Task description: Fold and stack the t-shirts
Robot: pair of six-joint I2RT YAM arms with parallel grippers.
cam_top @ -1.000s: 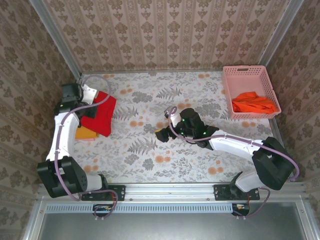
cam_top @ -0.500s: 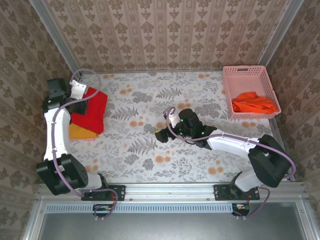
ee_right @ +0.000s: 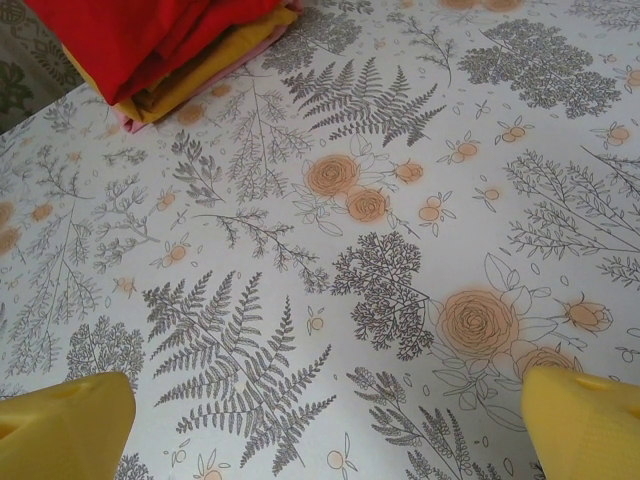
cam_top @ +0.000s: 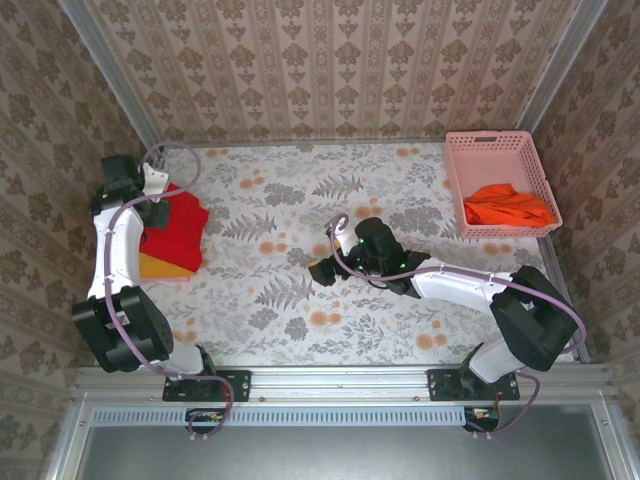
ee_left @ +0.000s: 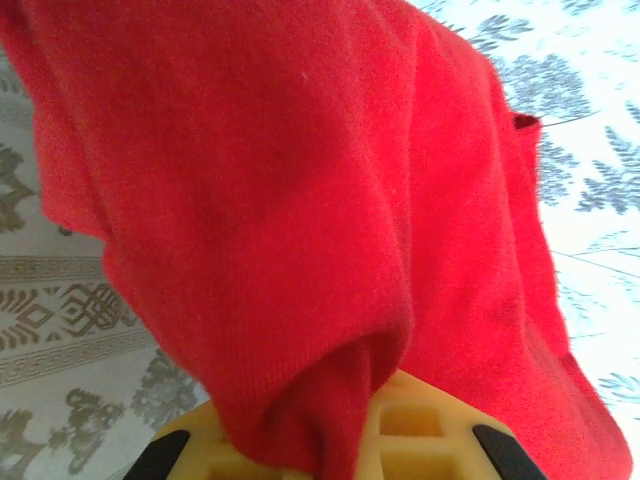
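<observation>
The red t-shirt sits crooked, so next I will lower its fold in my left gripper onto the stack's edge by the wall (cam_top: 147, 236) below and release it.
The red t-shirt (cam_top: 178, 224) lies folded on the mustard-yellow t-shirt (cam_top: 160, 265) at the table's left edge; the stack also appears in the right wrist view, red (ee_right: 150, 35) over yellow (ee_right: 215, 62). My left gripper (cam_top: 160, 196) is shut on a fold of the red t-shirt (ee_left: 300, 230), cloth pinched between its yellow pads. The orange t-shirt (cam_top: 510, 207) sits crumpled in the pink basket (cam_top: 497, 145). My right gripper (cam_top: 322, 268) hovers open over the middle of the table, its yellow fingertips (ee_right: 65, 425) wide apart with bare tablecloth between.
A floral tablecloth (cam_top: 300, 310) covers the table. Patterned walls close in the left, back and right sides. A thin pink layer (ee_right: 130, 125) peeks out under the yellow shirt.
My left gripper has drawn the red shirt leftward and nearer the wall, so it now sits more squarely on the yellow one. The right gripper shifted slightly left.
</observation>
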